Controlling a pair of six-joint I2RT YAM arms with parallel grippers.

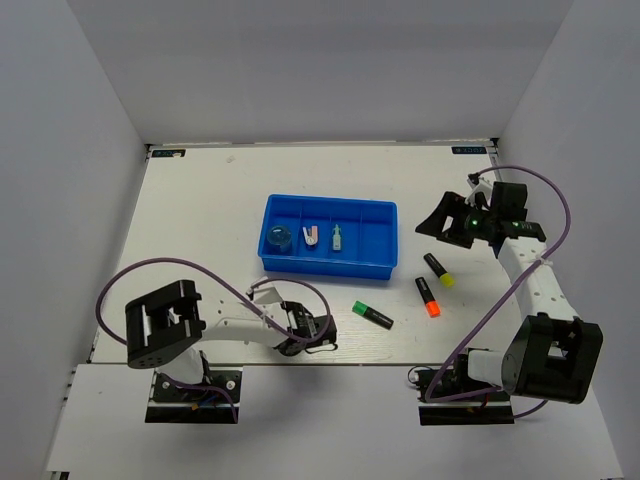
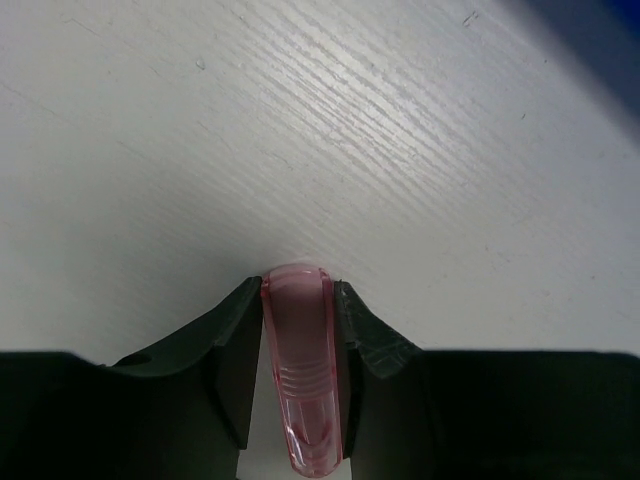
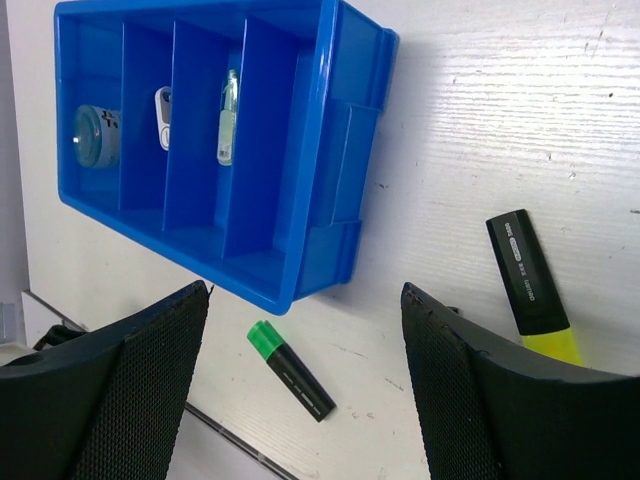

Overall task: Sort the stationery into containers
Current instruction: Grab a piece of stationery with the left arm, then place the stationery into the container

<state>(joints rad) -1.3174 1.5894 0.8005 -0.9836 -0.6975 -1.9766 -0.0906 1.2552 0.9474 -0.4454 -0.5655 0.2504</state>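
Note:
I will next lift my left gripper, move it outward to the tray's third section [image 1: 351,238] and release the pink capsule piece beside the similarly shaped pale one.
My left gripper [image 1: 266,292] is low over the table in front of the blue tray [image 1: 330,268], shut on the pink capsule piece [image 2: 303,370]. The tray's left compartment holds the round blue item [image 1: 278,240], the second a pink-white piece [image 1: 312,236], the third a pale piece [image 1: 338,237]; the right one has nothing in it. The green [image 1: 372,314] highlighter lies on the table in front of the tray, the orange [image 1: 428,297] and yellow [image 1: 438,269] ones right of it. My right gripper [image 1: 447,222] is open and empty, above the table by the tray's right end. Its wrist view shows the tray [image 3: 340,120], the green highlighter [image 3: 290,370] and the yellow one [image 3: 530,285].
White walls enclose the table on the left, back and right. A purple cable loops from each arm. The tray's corner shows at the top right of the left wrist view [image 2: 600,40].

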